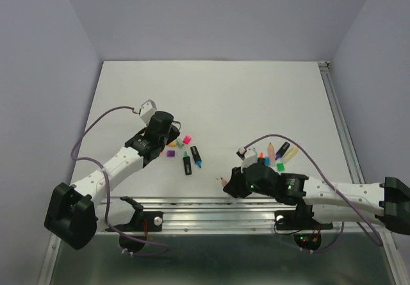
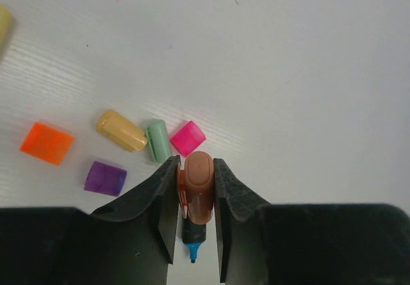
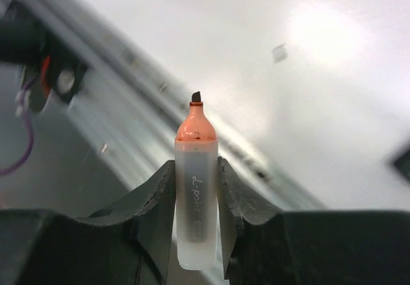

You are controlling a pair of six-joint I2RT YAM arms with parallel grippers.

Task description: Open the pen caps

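Observation:
The table beside the loose caps is bare, so next I will lower my left gripper toward the spot between the purple cap and black pens to let go of the brownish-peach cap (image 2: 198, 192).
My left gripper (image 2: 196, 171) is shut on a brownish-peach cap (image 2: 198, 192), held above a black pen with a blue tip (image 2: 192, 241) on the table. Loose caps lie just beyond it: orange (image 2: 47, 143), yellow (image 2: 122, 130), green (image 2: 157, 141), pink (image 2: 187, 138) and purple (image 2: 105, 178). My right gripper (image 3: 196, 170) is shut on a pale translucent pen barrel (image 3: 196, 202) with a bare orange tip (image 3: 196, 122), over the table's near edge. In the top view the left gripper (image 1: 168, 138) is left of centre and the right gripper (image 1: 225, 184) is near the front.
Two uncapped black pens (image 1: 191, 159) lie between the arms. Several more pens and caps (image 1: 275, 154) lie in a cluster behind the right gripper. A metal rail (image 1: 205, 203) runs along the table's near edge, under the right gripper.

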